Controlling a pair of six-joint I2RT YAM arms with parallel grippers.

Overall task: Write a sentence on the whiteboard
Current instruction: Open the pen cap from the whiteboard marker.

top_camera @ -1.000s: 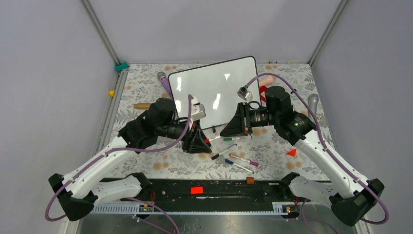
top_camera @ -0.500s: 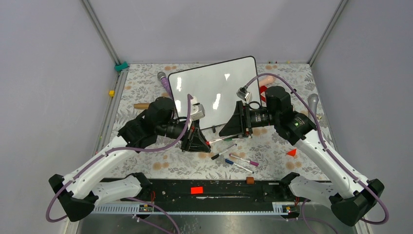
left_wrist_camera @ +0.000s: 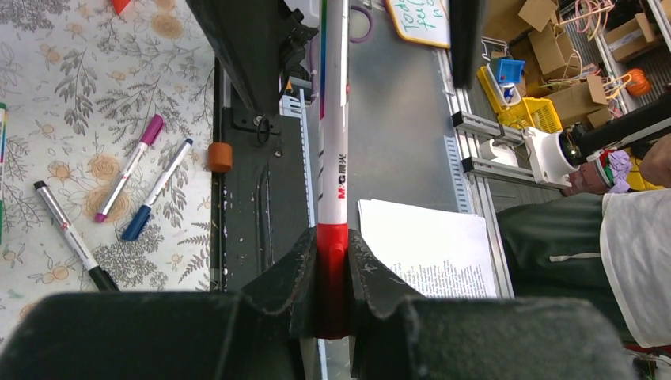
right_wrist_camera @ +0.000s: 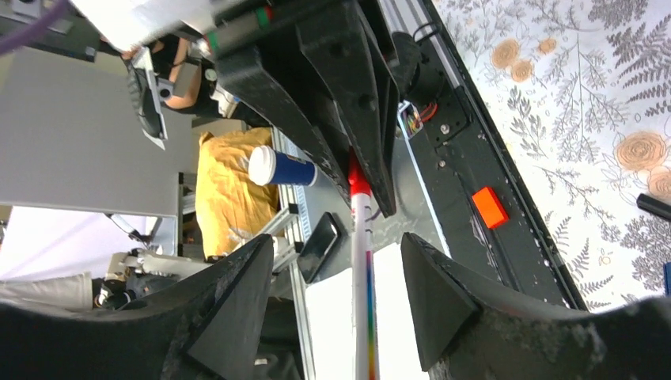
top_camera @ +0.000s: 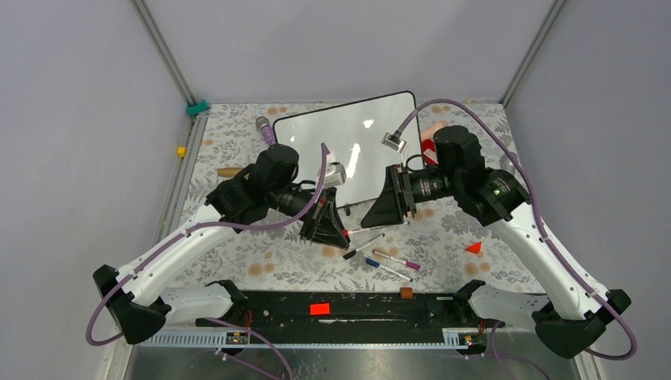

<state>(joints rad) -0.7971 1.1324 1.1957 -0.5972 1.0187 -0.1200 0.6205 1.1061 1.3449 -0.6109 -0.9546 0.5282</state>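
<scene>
The red end of the white marker covers its writing tip. My left gripper should next pull that end off the white marker's body (left_wrist_camera: 332,119), then go down over the cloth (left_wrist_camera: 130,279) beside the black marker and let go of it.
The whiteboard (top_camera: 348,150) lies at the back of the table, its visible face plain white; no sentence shows on it. A white marker (top_camera: 365,229) with a red end spans the gap between the two grippers in front of the board. My left gripper (top_camera: 342,231) is shut on that red end (left_wrist_camera: 332,269), and the marker's barrel (left_wrist_camera: 332,119) points away from it. My right gripper (top_camera: 372,218) stands open around the same marker (right_wrist_camera: 365,301), its fingers (right_wrist_camera: 443,293) apart from the barrel on both sides.
Loose markers lie on the floral cloth just in front of the grippers: black (top_camera: 362,247), magenta (top_camera: 396,260) and blue (top_camera: 386,269). An orange wedge (top_camera: 473,248) sits to the right, a brown block (top_camera: 406,293) on the black base rail, and a wooden piece (top_camera: 231,172) to the left.
My right gripper has opened and let go of the marker. The left gripper has shut on its red end and shifted right toward the board.
</scene>
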